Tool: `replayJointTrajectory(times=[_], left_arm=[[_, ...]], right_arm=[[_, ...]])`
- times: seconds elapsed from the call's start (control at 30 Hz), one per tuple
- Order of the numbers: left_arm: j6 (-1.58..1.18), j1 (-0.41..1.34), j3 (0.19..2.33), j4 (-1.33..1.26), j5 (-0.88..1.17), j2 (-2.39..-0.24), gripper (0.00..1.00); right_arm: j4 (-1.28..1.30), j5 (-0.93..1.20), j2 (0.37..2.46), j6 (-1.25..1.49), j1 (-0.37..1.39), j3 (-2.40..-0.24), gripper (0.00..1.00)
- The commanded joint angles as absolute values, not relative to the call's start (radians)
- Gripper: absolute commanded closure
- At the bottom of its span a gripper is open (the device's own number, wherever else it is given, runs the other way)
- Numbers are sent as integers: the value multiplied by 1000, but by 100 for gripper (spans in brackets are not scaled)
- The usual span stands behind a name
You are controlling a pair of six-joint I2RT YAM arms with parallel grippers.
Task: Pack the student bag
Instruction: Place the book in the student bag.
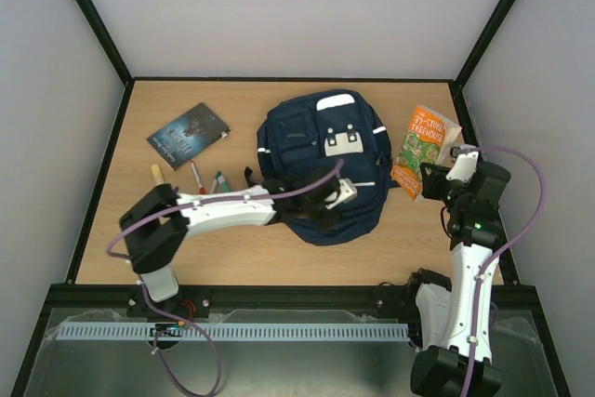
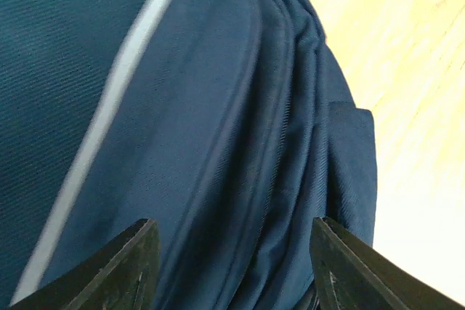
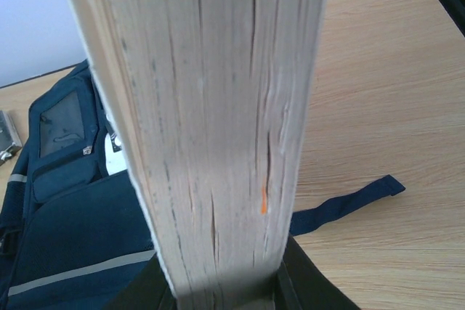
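Observation:
My left gripper lowers next, easing toward the right in the top view, onto the bag's zipped rim (image 1: 337, 232) (image 2: 245, 233), since the bag's raised folds run between my open fingers.
The navy student bag (image 1: 321, 151) lies flat in the middle of the table, white stripes and grey buckle patch facing up. My left gripper (image 1: 331, 194) hovers over the bag's near end, open. In the left wrist view its fingers (image 2: 131, 263) stand wide apart just above folded navy fabric of the bag (image 2: 218, 107), holding nothing. My right gripper (image 1: 437, 178) is shut on an orange-and-green paperback book (image 1: 423, 141) to the right of the bag. The right wrist view shows the book's page edge (image 3: 211, 107) standing up between the jaws, with the bag (image 3: 65, 237) behind it.
A dark book (image 1: 189, 135) lies at the far left. Two markers (image 1: 197, 177) and a light wooden stick (image 1: 156, 174) lie near the left arm. A bag strap (image 3: 349, 197) trails right across the wood. Black frame rails edge the table.

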State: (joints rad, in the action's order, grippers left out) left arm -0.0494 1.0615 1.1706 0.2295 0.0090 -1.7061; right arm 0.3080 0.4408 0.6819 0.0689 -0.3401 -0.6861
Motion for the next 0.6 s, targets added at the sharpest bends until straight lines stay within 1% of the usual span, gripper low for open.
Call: replayJointTrajectory(times=[0.0,0.23,0.33,0.57], left_arm=[[26,1130,1282,288,-102,-1828,42],[47,1167,1378,316,-216,-1943,40],[45,1167,1404,318,-243,-1975,42],[67,1168,1462,359,-291,-2037,61]], right_arm=[[227,466,663,73,-343,-689,99],[227,465,658,71,-343,-688,99],[228,466,657,72,-343,-689,99],[229,469,655,71,-343,-689,99]])
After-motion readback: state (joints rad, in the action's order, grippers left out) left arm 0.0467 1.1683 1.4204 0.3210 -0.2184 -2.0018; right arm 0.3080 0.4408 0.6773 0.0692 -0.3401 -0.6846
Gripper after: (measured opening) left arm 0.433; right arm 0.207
